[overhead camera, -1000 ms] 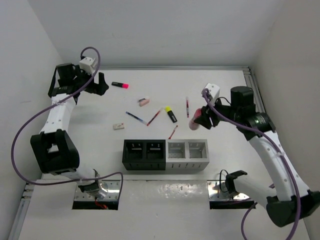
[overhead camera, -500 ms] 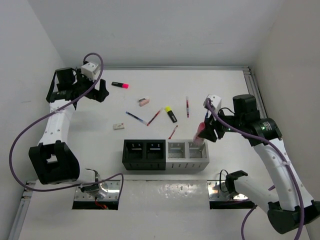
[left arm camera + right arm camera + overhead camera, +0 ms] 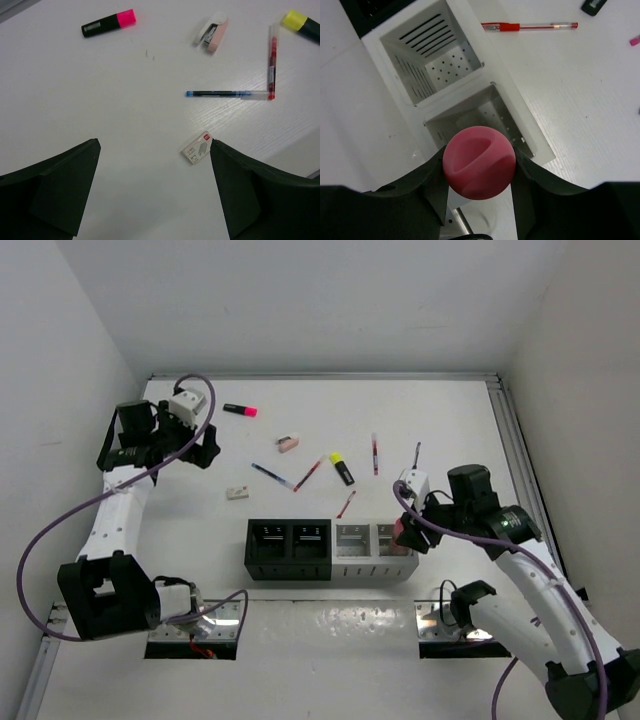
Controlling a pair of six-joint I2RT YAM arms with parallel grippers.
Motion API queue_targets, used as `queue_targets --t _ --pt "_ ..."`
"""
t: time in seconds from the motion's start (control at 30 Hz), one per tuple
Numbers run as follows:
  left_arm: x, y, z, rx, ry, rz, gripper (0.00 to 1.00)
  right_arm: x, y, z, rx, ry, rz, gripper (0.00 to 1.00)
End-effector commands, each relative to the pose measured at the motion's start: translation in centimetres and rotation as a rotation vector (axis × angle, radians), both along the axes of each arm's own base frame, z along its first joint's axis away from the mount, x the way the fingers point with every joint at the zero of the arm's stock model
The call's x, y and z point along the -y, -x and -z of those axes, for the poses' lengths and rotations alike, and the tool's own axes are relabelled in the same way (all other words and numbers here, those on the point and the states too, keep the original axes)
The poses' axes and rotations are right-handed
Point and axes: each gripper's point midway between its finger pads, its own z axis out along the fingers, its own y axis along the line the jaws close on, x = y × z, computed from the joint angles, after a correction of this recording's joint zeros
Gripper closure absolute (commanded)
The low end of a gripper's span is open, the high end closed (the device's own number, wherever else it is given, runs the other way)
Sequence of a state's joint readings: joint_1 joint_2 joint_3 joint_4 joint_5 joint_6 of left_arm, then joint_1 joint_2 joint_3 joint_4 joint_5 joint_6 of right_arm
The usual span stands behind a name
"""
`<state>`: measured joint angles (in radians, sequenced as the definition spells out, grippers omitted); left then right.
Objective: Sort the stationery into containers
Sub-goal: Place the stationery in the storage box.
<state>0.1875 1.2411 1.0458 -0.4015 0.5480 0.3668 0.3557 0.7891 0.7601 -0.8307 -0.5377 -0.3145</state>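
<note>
I should next move my left gripper to the right in the top view and lower it over the small pink and white item (image 3: 288, 443) (image 3: 211, 33), because the tabletop around it is bare.
My right gripper (image 3: 408, 530) is shut on the pink-capped glue stick (image 3: 479, 162) and holds it upright just above the rightmost light grey bin (image 3: 536, 146), at the right end of the row of bins (image 3: 290, 562). My left gripper (image 3: 203, 447) is open and empty above the table at the far left; in the left wrist view (image 3: 154, 145) a small pale eraser (image 3: 197, 148) lies by its right finger. Loose on the table are a pink highlighter (image 3: 240, 410), a yellow highlighter (image 3: 342, 468), a blue pen (image 3: 272, 476) and red pens (image 3: 310, 472).
A small pink and white item (image 3: 288, 443) lies behind the pens. Another red pen (image 3: 346, 504) lies just behind the second grey bin (image 3: 352, 543). A further red pen (image 3: 374, 453) and a thin dark pen (image 3: 417, 453) lie at mid right. Walls close in left, right and behind.
My right arm has carried the glue stick toward the near edge, from above the table to over the rightmost grey bin. My left gripper has drifted slightly nearer and right, still open.
</note>
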Motion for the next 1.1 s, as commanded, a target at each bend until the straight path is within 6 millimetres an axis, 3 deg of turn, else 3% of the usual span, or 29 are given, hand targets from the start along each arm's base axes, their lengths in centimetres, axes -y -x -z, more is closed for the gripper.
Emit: queue_targets --t 0.0,0.07,0.17,0.2,0.3,0.57,0.6,0.63,0.7,0.77,0.8,0.87,0.93,0.97,1.0,1.03,1.07 --pt "0.4 -0.2 -0.6 0.047 -0.043 0.024 0.02 -0.3 -2.3 -0.3 0.136 -0.006 0.003 1.0" --pt "0.4 -0.3 -0.3 0.037 -0.062 0.04 0.02 -0.3 -1.9 0.2 0.13 0.006 -0.021 0.96" --pt "0.8 -0.1 0.9 0.007 -0.114 0.126 0.05 -0.2 -1.8 0.4 0.132 0.03 -0.036 0.58" --pt "1.1 0.0 1.1 -0.007 -0.113 0.149 0.06 -0.2 -1.6 0.5 0.121 0.034 -0.041 0.4" --pt "1.5 -0.9 1.6 -0.009 -0.135 0.182 0.11 -0.4 -1.8 -0.3 0.121 0.031 -0.033 0.24" --pt "3.9 -6.3 2.0 -0.024 -0.159 0.214 0.16 -0.7 -5.6 -5.6 0.196 -0.019 0.139 0.2" --pt "4.0 -7.0 3.4 -0.069 -0.144 0.214 0.13 -0.7 -6.2 -6.5 0.213 -0.025 0.163 0.19" --pt "4.4 -7.8 2.4 -0.065 -0.134 0.222 0.1 -0.4 -6.6 -6.7 0.209 -0.024 0.193 0.19" --pt "5.3 -8.7 3.5 -0.099 -0.106 0.258 0.04 0.5 -7.6 -6.7 0.21 0.005 0.262 0.19" --pt "7.1 -9.8 3.2 -0.092 -0.116 0.292 0.0 1.6 -8.3 -6.5 0.197 0.016 0.323 0.19" --pt "7.6 -10.3 4.6 -0.119 -0.124 0.299 0.0 2.1 -8.5 -6.1 0.185 0.034 0.347 0.19" --pt "9.6 -11.6 4.6 -0.106 -0.158 0.314 0.01 3.3 -9.1 -5.7 0.175 0.06 0.39 0.19" --pt "11.5 -12.4 6.9 -0.155 -0.171 0.339 0.01 4.4 -9.5 -5.2 0.136 0.103 0.439 0.19" --pt "12.2 -13.3 6.3 -0.141 -0.175 0.345 0.02 5.4 -9.4 -4.8 0.093 0.121 0.478 0.19" --pt "12.6 -13.7 8.3 -0.183 -0.176 0.352 0.02 5.6 -10.0 -5.1 0.069 0.124 0.494 0.19" --pt "13.5 -13.7 9.0 -0.205 -0.177 0.368 0.03 6.2 -10.1 -5.0 0.031 0.118 0.523 0.19" --pt "14.1 -14.5 8.5 -0.186 -0.178 0.377 0.03 6.4 -10.2 -5.0 0.005 0.12 0.534 0.19"
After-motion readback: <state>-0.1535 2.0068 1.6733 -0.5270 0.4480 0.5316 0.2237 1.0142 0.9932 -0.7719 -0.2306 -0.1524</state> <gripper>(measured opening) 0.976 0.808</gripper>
